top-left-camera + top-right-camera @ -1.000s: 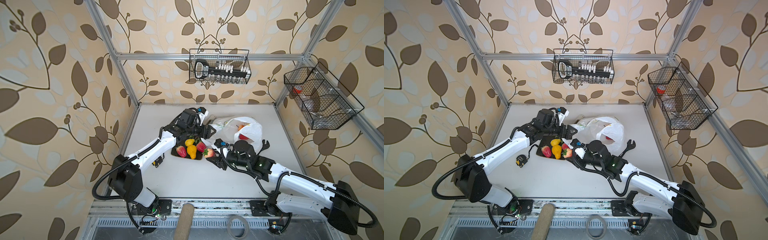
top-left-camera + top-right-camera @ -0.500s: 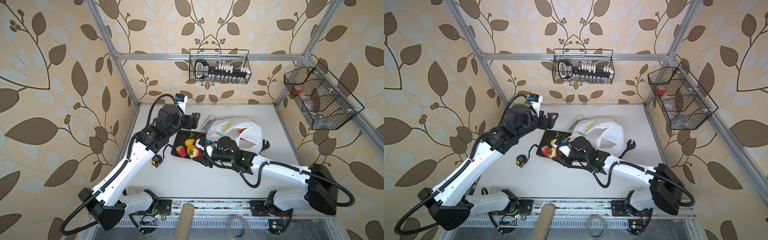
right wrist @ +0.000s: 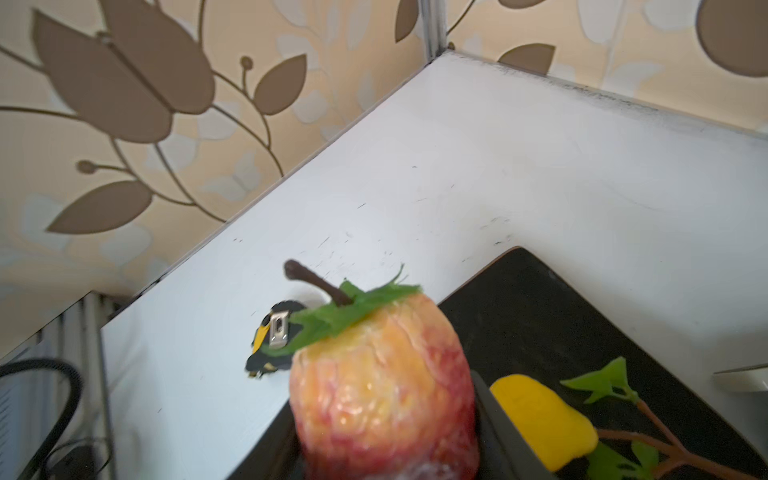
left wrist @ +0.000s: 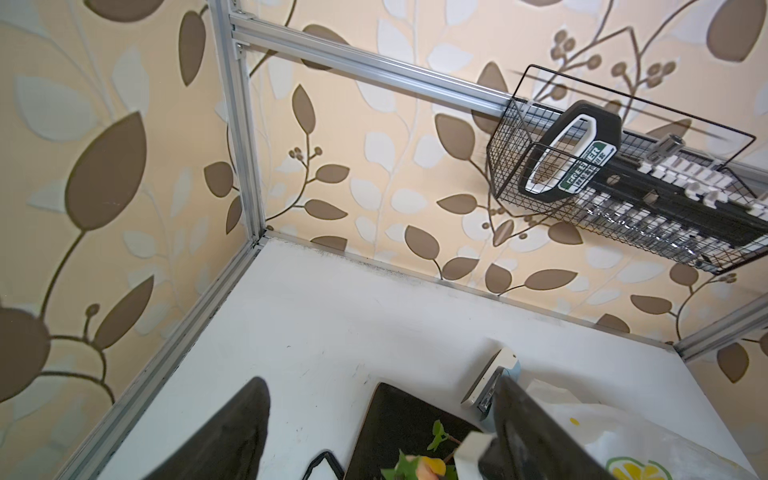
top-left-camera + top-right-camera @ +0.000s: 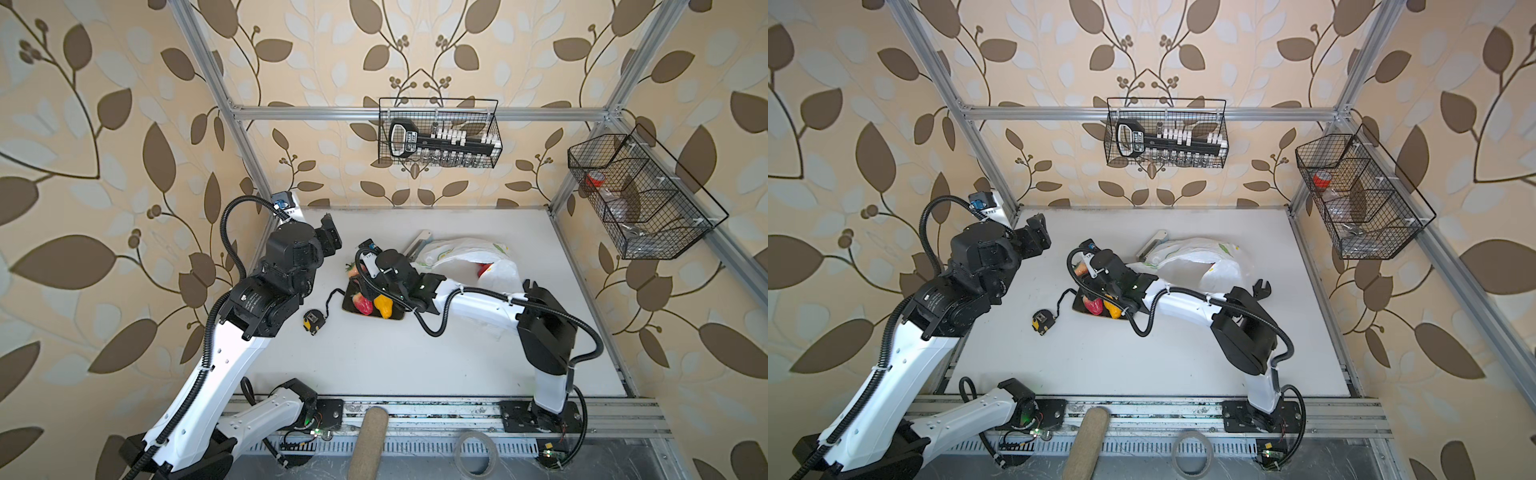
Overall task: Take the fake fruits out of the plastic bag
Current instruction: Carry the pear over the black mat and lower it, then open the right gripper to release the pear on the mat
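The red-yellow strawberry [image 3: 382, 386] goes down in my right gripper onto the bare far corner of the plate [image 3: 513, 301] next, to be released there. Another strawberry and the pear fill the plate's near side.
My right gripper [image 3: 382, 436] is shut on a red-yellow strawberry [image 3: 382, 386] with a stem and leaf, holding it over the far left edge of the dark square plate [image 5: 397, 316]; in both top views the red-yellow strawberry [image 5: 1081, 268] peeks out beside the wrist. On the plate lie a red strawberry [image 5: 365, 306] and a yellow pear [image 5: 384, 306]. The plastic bag [image 5: 469, 253] lies crumpled behind the right arm, with a red fruit [image 5: 484, 270] showing through it. My left gripper [image 5: 328, 239] hangs open and empty, raised at the far left, apart from the plate.
A yellow-black tape measure [image 5: 313, 322] lies left of the plate. A grey-white stapler [image 5: 417, 243] sits by the bag's far side, and a wrench [image 5: 1260, 289] lies to its right. Wire baskets [image 5: 438, 133] hang on the back and right walls.
My left arm has drawn back from the plate, up and toward the far left. My right gripper has carried the red-yellow strawberry from beside the bag to the plate's far left edge.
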